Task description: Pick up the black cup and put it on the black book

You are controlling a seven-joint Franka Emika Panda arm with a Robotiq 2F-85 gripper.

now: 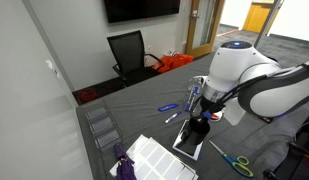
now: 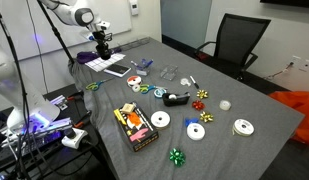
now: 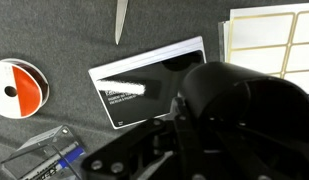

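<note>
I will shift my gripper toward the red-and-white tape roll and lower the cup onto the black book [image 1: 190, 141] [image 3: 151, 83].
The black cup [image 3: 244, 105] fills the right of the wrist view, held between my gripper's [image 3: 169, 140] fingers. The black book [image 3: 144, 80], with its pale border, lies flat on the grey table just beside and under the cup. In an exterior view my gripper [image 1: 199, 122] points down with the cup [image 1: 197, 131] at the far end of the book [image 1: 188, 146]. It also shows in an exterior view at the far table end, where my gripper [image 2: 102, 40] holds the cup [image 2: 102, 48]. I cannot tell whether the cup touches the book.
A white gridded paper sheet [image 1: 154, 155] lies beside the book. Scissors [image 1: 230, 160] lie on its other side. A red-and-white tape roll [image 3: 18, 86] and a clear plastic item [image 3: 39, 160] are close by. Tape rolls, bows and a box [image 2: 136, 126] cover the rest of the table.
</note>
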